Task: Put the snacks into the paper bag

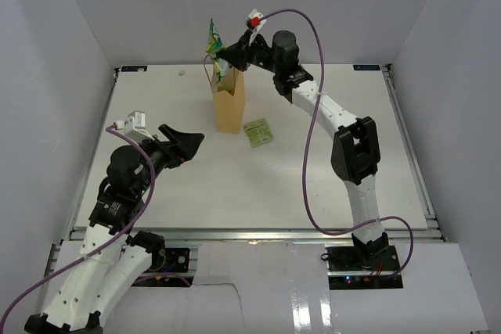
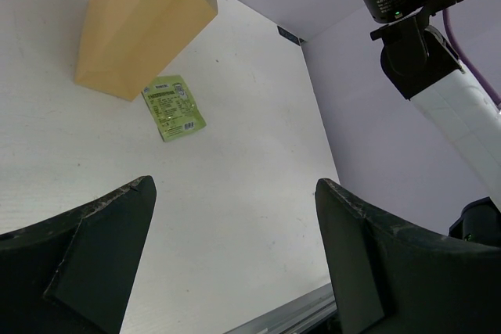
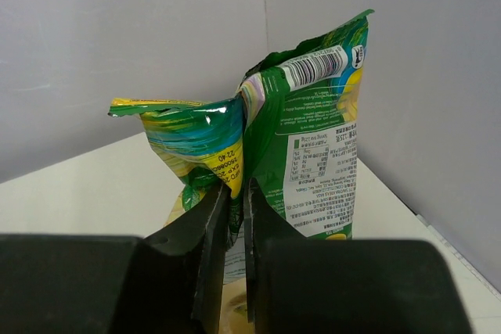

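Note:
The dark green and yellow snack packet [image 3: 309,138] goes down slightly with my right gripper next and comes free there, since the packet is already at the bag's opening [image 3: 236,310].
The tan paper bag [image 1: 230,103] stands upright at the back middle of the table, also in the left wrist view [image 2: 141,17]. My right gripper [image 1: 225,56] is shut on a dark green and yellow snack packet [image 3: 309,138], held crumpled just above the bag's mouth; the packet shows in the top view [image 1: 214,39] too. A flat light-green snack packet [image 1: 257,132] lies on the table right of the bag, seen from the left wrist as well [image 2: 173,106]. My left gripper [image 1: 188,140] is open and empty, left of the bag, above the table.
White walls close in the table [image 1: 329,185] on three sides. The right arm's elbow [image 1: 356,150] reaches over the table's right half. A metal rail runs along the near edge [image 1: 250,232].

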Controlling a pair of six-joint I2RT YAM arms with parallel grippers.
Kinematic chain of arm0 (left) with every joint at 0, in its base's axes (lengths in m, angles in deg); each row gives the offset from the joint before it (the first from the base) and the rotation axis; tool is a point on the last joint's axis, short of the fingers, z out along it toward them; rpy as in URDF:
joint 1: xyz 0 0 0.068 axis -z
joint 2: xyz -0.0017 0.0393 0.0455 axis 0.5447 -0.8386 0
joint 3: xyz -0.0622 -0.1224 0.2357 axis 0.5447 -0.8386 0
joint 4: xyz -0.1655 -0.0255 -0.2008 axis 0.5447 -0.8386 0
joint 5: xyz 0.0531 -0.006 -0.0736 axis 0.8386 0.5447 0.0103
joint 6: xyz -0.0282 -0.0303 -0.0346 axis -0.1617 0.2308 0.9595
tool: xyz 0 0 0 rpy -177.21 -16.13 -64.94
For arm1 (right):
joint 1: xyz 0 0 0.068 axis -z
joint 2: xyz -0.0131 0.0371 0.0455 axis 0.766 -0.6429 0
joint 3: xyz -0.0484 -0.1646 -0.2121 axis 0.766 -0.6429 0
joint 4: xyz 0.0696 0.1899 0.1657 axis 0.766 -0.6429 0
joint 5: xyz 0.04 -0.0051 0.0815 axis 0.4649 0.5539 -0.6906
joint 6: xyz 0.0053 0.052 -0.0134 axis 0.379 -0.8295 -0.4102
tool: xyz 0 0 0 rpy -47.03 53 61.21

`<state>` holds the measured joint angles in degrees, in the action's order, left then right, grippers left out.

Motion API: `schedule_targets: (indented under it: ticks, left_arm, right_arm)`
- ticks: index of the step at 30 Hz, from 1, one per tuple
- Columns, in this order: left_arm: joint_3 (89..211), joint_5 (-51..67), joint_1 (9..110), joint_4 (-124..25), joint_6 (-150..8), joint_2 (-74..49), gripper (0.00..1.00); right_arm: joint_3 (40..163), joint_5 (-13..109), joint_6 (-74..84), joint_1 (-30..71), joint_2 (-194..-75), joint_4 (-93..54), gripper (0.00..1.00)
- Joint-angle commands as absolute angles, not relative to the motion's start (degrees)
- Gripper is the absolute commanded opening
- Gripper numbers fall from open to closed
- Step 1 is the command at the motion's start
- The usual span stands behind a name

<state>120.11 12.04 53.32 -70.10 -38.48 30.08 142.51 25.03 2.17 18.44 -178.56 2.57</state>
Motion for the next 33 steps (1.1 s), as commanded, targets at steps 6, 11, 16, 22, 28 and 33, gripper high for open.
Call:
schedule_targets:
  ticks: [6,11,16,22,28,33]
  left_arm:
    - [120.04,11.52,53.13,-70.32,-38.32,29.24,0.93]
    - [120.12,11.52,53.13,-70.32,-38.32,29.32,0.93]
    - [120.21,11.44,53.13,-70.32,-38.15,29.50,0.93]
    - [120.39,11.35,53.13,-70.32,-38.15,29.24,0.93]
    - [120.39,11.00,53.13,-70.23,-38.06,28.97,0.93]
    - [120.74,8.54,53.13,-68.75,-38.32,27.31,0.93]
  right_arm:
    - [142.00,25.38,6.63,18.53,-178.61,6.29,0.10]
    - [141.74,26.52,7.42,18.53,-178.79,5.94,0.13]
    - [141.65,27.41,7.69,18.44,-178.97,5.85,0.19]
    - [140.77,26.79,7.43,18.44,-178.18,5.94,0.42]
    - [138.40,25.56,7.42,18.35,-176.07,6.99,0.48]
    - [138.48,22.93,5.50,18.87,-173.96,7.44,0.51]
